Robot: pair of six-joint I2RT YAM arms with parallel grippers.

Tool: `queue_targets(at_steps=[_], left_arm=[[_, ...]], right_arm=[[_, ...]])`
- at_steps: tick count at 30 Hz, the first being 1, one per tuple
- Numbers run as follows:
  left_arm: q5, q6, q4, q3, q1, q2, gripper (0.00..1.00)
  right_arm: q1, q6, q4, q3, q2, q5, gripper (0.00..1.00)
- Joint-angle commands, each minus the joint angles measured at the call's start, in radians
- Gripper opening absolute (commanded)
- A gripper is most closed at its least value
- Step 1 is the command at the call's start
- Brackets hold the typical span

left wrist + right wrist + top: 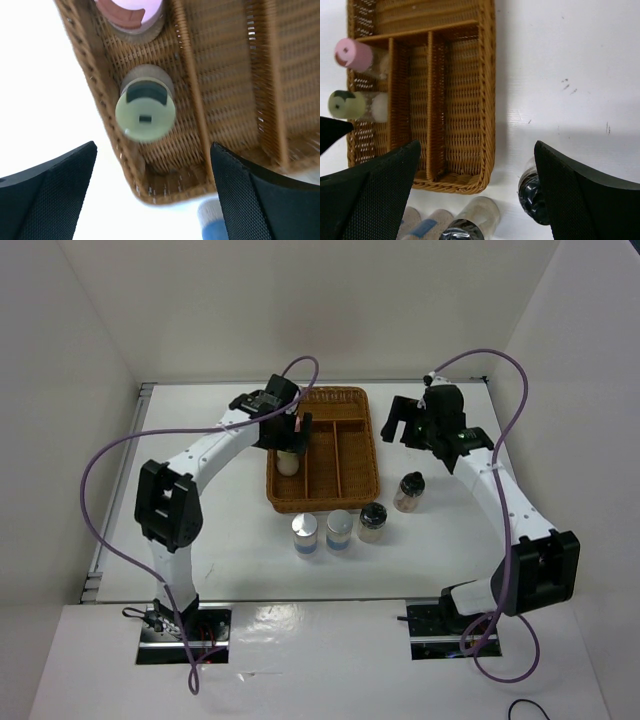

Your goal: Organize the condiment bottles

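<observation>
My right gripper will next move across, back and down onto the end silver-white cap [304, 524], because the jar with that cap stands below my gripper and to its left in the top view.
The pale-yellow-capped jar [289, 462] and the pink-capped jar [131, 10] stand in the left compartment of the wicker tray [355, 455]. Both also show in the right wrist view, pink [352, 54] and yellow [345, 104]. My left gripper [285, 430] is open and empty, hovering over the yellow-capped jar [145, 112]. Two silver-white-capped jars with blue bands [305, 532] [339, 527] and a black-capped jar [373, 518] stand in a row on the table in front of the tray. The other black-capped jar [410, 487] stands to the tray's right. My right gripper [415, 420] is open and empty, above the table right of the tray.
The tray [465, 100] has three long compartments and a cross compartment at the far end; the middle and right ones hold nothing. White walls enclose the table on the left, back and right. Purple cables loop off both arms.
</observation>
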Motion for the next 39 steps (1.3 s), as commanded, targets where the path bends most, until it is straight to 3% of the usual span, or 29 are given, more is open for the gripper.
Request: queue_targets(at_steps=[1, 6, 8, 13, 25, 39], left_arm=[[0.002, 0.009, -0.033, 0.055, -0.004, -0.155, 1.00], [0.047, -0.041, -0.009, 0.003, 0.030, -0.343, 1.00], [0.047, -0.055, 0.045, -0.098, 0.048, -0.419, 1.00], [0.036, -0.090, 0.035, -0.224, 0.120, -0.444, 1.00], [0.074, -0.164, 0.068, -0.453, 0.129, -0.589, 1.00], [0.044, -0.173, 0.068, -0.505, 0.138, -0.628, 1.00]], right_arm=[[0.024, -0.079, 0.025, 0.074, -0.071, -0.090, 0.98], [0.202, -0.225, 0.077, 0.074, -0.155, -0.111, 0.98], [0.283, -0.262, 0.068, 0.074, -0.168, -0.110, 0.98], [0.443, -0.306, 0.045, 0.039, -0.168, -0.110, 0.98], [0.750, -0.369, -0.038, 0.000, -0.105, -0.086, 0.98], [0.804, -0.371, -0.047, -0.021, 0.062, -0.049, 0.98]])
